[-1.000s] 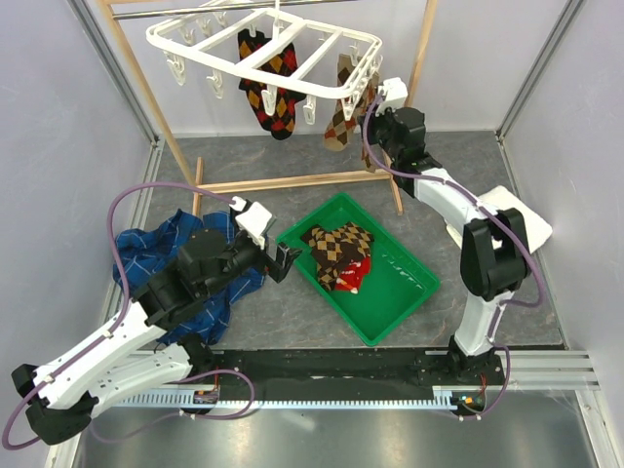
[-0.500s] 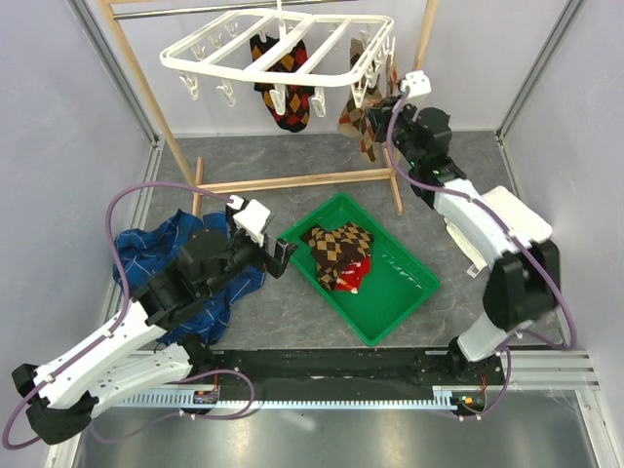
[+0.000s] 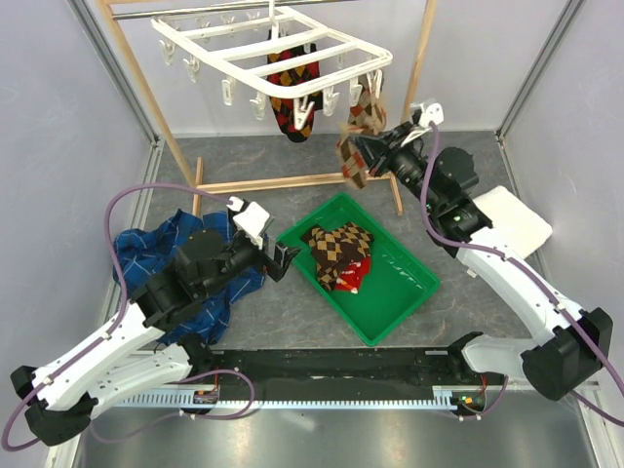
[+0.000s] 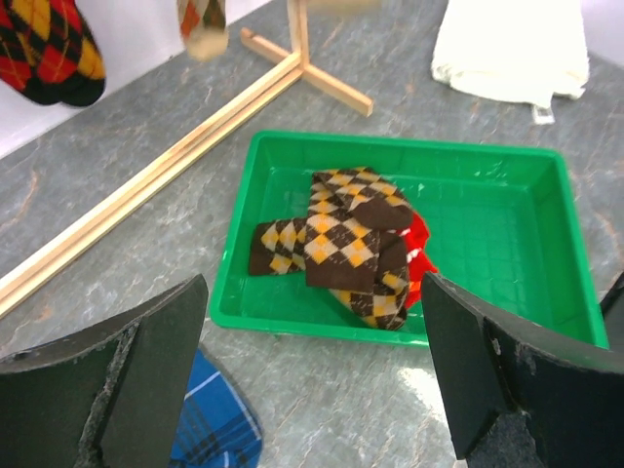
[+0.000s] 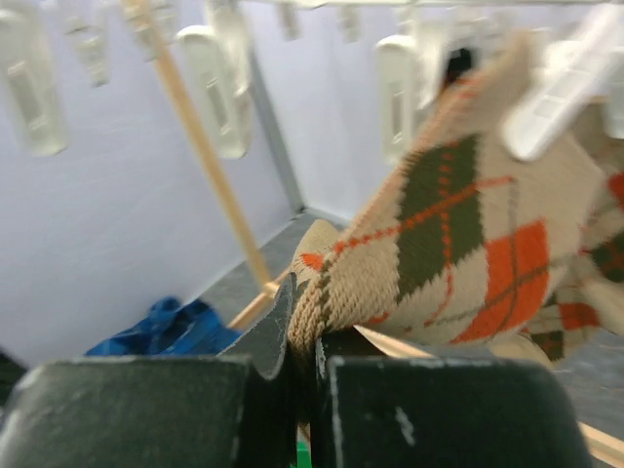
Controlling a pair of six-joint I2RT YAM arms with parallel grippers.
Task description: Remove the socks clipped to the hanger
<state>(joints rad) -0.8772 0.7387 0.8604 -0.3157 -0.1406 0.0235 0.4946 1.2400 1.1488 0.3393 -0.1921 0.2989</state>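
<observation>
The left gripper moves outward and across onto the tan sock's dangling end next. It hangs farther out and to the fingers' right in the top view.
The white hanger hangs tilted from the wooden rack at the top. A black-red-yellow argyle sock is clipped under its middle and shows in the left wrist view. My right gripper is shut on a tan-and-brown argyle sock, stretched from a clip at the hanger's right end; up close it is pinched between the jaws. My left gripper is open and empty, left of the green tray. Brown-and-tan socks and a red sock lie in the tray.
The wooden rack's base bars cross the table behind the tray. A blue plaid cloth lies under my left arm. A white folded cloth lies at the right, under my right arm. Grey walls close in the sides.
My right gripper has pulled the tan sock up and forward, away from the hanger. The hanger has swung and tilted. My left arm has stayed still.
</observation>
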